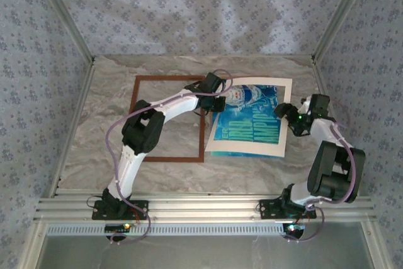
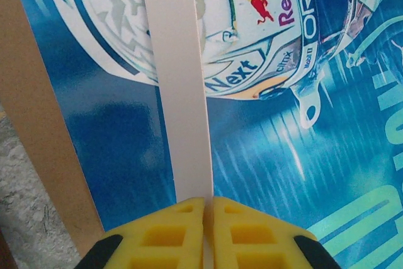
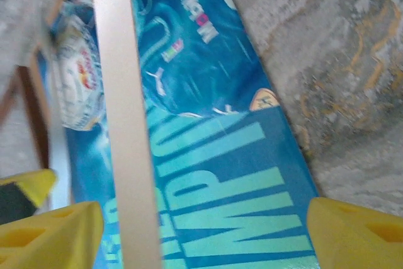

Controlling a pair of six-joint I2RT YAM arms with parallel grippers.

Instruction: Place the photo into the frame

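The right gripper turns its spread fingers slightly toward my left gripper next. They come together on the mat strip's thin edge (image 3: 140, 234), since the mat strip (image 3: 123, 124) runs between them.
The photo (image 1: 252, 124), blue-teal with a pale helmet and light lettering, lies on the table right of centre. The reddish-brown frame (image 1: 164, 78) lies flat to its left, with bare table showing inside it. My left gripper (image 1: 214, 102) is at the photo's left edge. In the left wrist view it (image 2: 208, 201) is shut on a strip of the white mat border (image 2: 179, 92), which runs over the photo (image 2: 283, 155). My right gripper (image 1: 284, 118) is at the photo's right edge. It (image 3: 204, 218) is open, its fingers (image 3: 359, 231) wide apart over the photo (image 3: 227, 174) and a mat strip (image 3: 123, 124).
A plain brown backing board (image 2: 38, 124) sticks out beside the print under the left gripper. The marble tabletop (image 3: 340, 61) is bare to the right of the print. Metal rails (image 1: 208, 209) run along the near edge, and patterned walls close in the sides and back.
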